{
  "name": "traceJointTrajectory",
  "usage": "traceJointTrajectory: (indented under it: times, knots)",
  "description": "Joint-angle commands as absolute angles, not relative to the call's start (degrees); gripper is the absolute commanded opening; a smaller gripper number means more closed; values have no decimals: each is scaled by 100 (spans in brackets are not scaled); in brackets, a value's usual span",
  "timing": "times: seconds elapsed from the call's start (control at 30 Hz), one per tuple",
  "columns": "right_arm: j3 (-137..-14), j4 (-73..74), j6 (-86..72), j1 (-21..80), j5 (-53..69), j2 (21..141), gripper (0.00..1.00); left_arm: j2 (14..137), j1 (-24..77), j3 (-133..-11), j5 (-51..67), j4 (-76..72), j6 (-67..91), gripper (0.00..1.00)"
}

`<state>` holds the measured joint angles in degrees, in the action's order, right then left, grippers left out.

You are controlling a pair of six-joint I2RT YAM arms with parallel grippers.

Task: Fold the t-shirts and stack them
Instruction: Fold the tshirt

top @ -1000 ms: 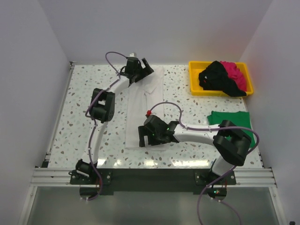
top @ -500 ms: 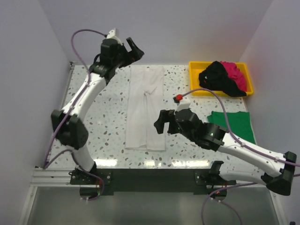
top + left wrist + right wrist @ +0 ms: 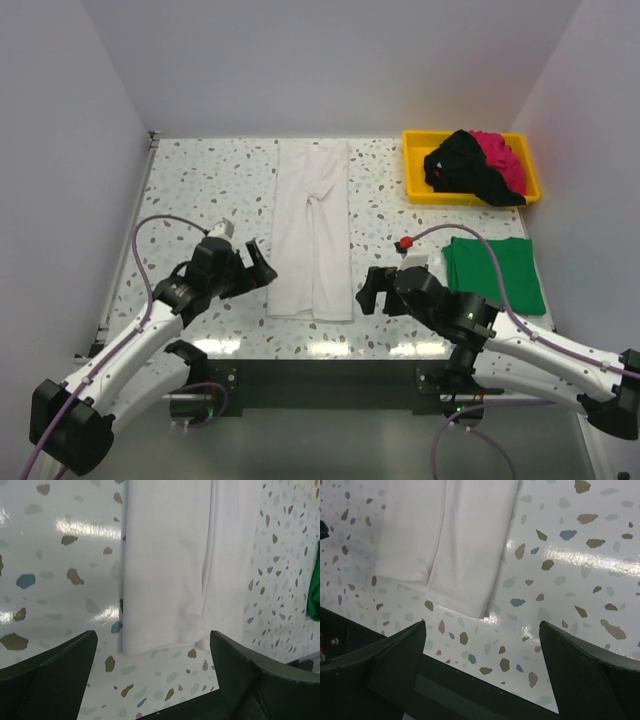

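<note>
The left gripper moves its open fingers down and back around the folded white t-shirt's near corner away from the green t-shirt next, since that corner lies flat below and back of it.
The white t-shirt (image 3: 313, 228) lies folded into a long narrow strip down the middle of the table; its near end shows in the left wrist view (image 3: 170, 570) and the right wrist view (image 3: 455, 545). My left gripper (image 3: 256, 268) is open and empty, just left of the strip's near end. My right gripper (image 3: 371, 291) is open and empty, just right of that end. The green t-shirt (image 3: 496, 273) lies folded flat at the right. The black t-shirt (image 3: 462, 166) and the magenta-pink t-shirt (image 3: 502, 158) lie crumpled in the yellow tray.
The yellow tray (image 3: 414, 176) stands at the back right. The black frame rail (image 3: 320, 373) runs along the table's near edge, close below both grippers. White walls close in the left, back and right.
Both arms have pulled back from the white shirt, the left toward the near edge, the right up and to the right. The left gripper came from the far end, the right from over the near end. The shirt lies still.
</note>
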<state>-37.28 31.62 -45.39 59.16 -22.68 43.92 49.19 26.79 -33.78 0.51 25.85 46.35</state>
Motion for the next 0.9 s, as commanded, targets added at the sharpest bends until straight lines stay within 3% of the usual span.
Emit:
traceJointTrajectory:
  times: [0.0,0.2,0.3,0.63,0.73,0.87]
  knots:
    - [-3385,2621,-4605,5924,-1645,4587,99,4211,2786,-2693,639,2761,4939,100]
    - [-3050,1873,-4782,5924,-1144,5280,99,4218,2865,-1890,1081,2646,4948,99]
    - [-2980,1600,-4842,5924,-1073,5571,99,4394,2874,-1714,1151,2349,4974,93]
    - [-2690,1038,-5396,5924,-871,6389,91,5115,2962,-1460,1309,1635,4957,49]
    - [-2602,774,-5484,5924,-879,6486,86,5247,2997,-1415,1222,1521,4992,41]
    - [-2584,589,-5519,5924,-1010,6679,72,5422,3006,-1459,1064,1503,4922,30]
